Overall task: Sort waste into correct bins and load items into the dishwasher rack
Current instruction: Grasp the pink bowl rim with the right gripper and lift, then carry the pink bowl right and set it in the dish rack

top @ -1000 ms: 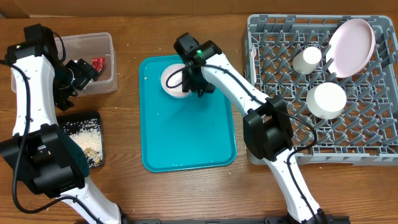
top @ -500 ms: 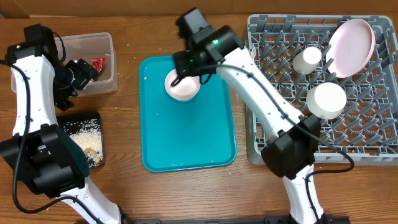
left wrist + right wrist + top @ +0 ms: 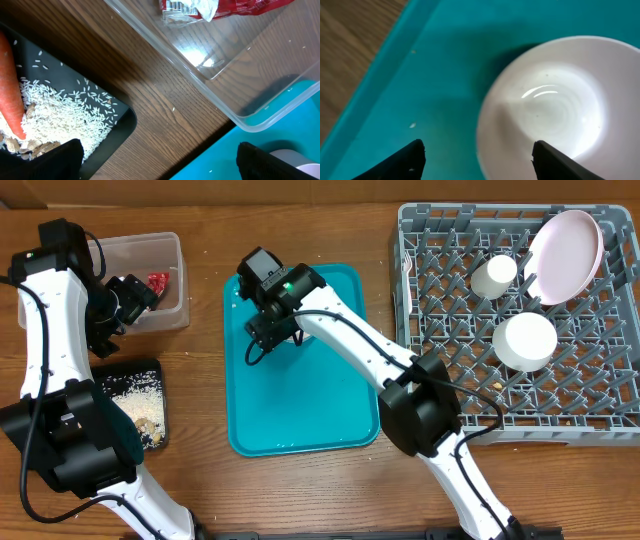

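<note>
The small white bowl's rim already lies between my right gripper's open fingers, so the gripper moves down over it next and closes.
A small white bowl sits upright on the teal tray. My right gripper hovers open just above it, and the bowl's left rim lies between the fingers without touching them. In the overhead view that gripper hides the bowl. My left gripper stands wide open and empty beside the clear tub, which holds a red wrapper. The black tray holds rice and a carrot. The grey rack carries a plate, a cup and an upturned bowl.
The teal tray lies between the bins on the left and the rack on the right. The right arm arches from the table's front edge over the tray. In the left wrist view, bare wood separates the black tray, the tub and the teal tray corner.
The right arm has swung left over the teal tray and now covers the bowl in the overhead view. Its jaws have opened wider. The left arm has not moved.
</note>
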`<state>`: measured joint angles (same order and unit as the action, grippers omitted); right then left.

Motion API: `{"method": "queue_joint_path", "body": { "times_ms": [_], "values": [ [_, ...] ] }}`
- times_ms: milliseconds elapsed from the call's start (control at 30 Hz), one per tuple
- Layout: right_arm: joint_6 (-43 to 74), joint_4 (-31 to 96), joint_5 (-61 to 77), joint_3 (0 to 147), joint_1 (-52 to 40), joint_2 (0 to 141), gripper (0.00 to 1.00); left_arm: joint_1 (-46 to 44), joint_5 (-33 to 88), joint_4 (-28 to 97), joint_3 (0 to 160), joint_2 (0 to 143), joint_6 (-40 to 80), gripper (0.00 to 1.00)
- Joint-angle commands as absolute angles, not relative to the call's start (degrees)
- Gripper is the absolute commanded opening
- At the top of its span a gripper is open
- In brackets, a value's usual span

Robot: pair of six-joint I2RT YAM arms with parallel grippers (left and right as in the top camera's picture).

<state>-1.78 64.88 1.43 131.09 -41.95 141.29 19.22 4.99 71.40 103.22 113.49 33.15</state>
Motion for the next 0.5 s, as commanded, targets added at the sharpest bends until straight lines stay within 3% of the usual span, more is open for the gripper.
{"method": "queue_joint_path", "body": {
  "times_ms": [0, 200, 467],
  "values": [
    [-2.3, 64.0, 0.1, 131.2, -41.7, 141.3, 0.69, 19.1, 5.4, 71.5, 103.4, 113.1, 34.3, 1.00],
    [-0.7, 61.9, 0.3, 129.3, -41.7, 142.0, 0.61, 19.1, 5.4, 71.5, 103.4, 113.1, 34.3, 1.00],
    [2.8, 62.0, 0.1, 128.2, -41.7, 142.2, 0.17, 19.1, 5.4, 71.5, 103.4, 113.1, 34.3, 1.00]
  ]
}}
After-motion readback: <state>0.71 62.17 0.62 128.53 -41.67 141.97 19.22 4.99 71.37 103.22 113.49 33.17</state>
